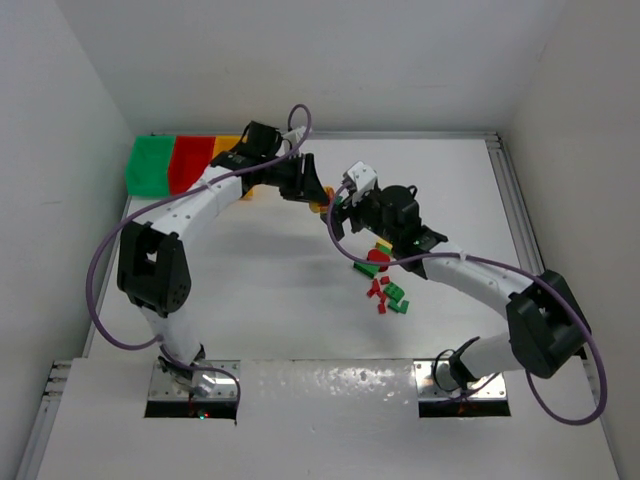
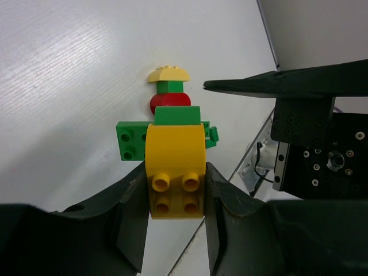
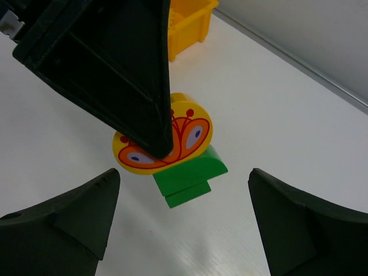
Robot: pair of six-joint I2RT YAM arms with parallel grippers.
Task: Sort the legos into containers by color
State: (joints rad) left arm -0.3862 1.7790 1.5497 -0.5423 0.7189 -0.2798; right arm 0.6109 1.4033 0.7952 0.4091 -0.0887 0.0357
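Observation:
The butterfly lego is yellow. I will move my left gripper off the green lego and left in the top view next, and release over the yellow container [image 1: 227, 146].
My left gripper [image 2: 174, 192] is shut on a yellow rounded lego [image 2: 175, 167] with a butterfly print [image 3: 190, 135] and holds it above the table. A green curved lego [image 3: 190, 175] is stuck to its far end. My right gripper [image 3: 184, 213] is open and empty, its fingers [image 3: 63, 218] wide apart just short of that pair. In the top view both grippers [image 1: 318, 195] [image 1: 340, 208] meet at mid-table. Loose red, green and yellow legos [image 1: 385, 280] lie beneath the right arm. The green [image 1: 150, 165], red [image 1: 188, 160] and yellow [image 1: 228, 146] containers stand in a row at the far left.
In the left wrist view a flat green lego [image 2: 131, 139], a red one [image 2: 169, 103] and a yellow cap [image 2: 168, 73] lie on the table beyond the held piece. The yellow bin [image 3: 187, 23] shows behind the left finger. A metal rail [image 1: 505, 190] edges the table's right side.

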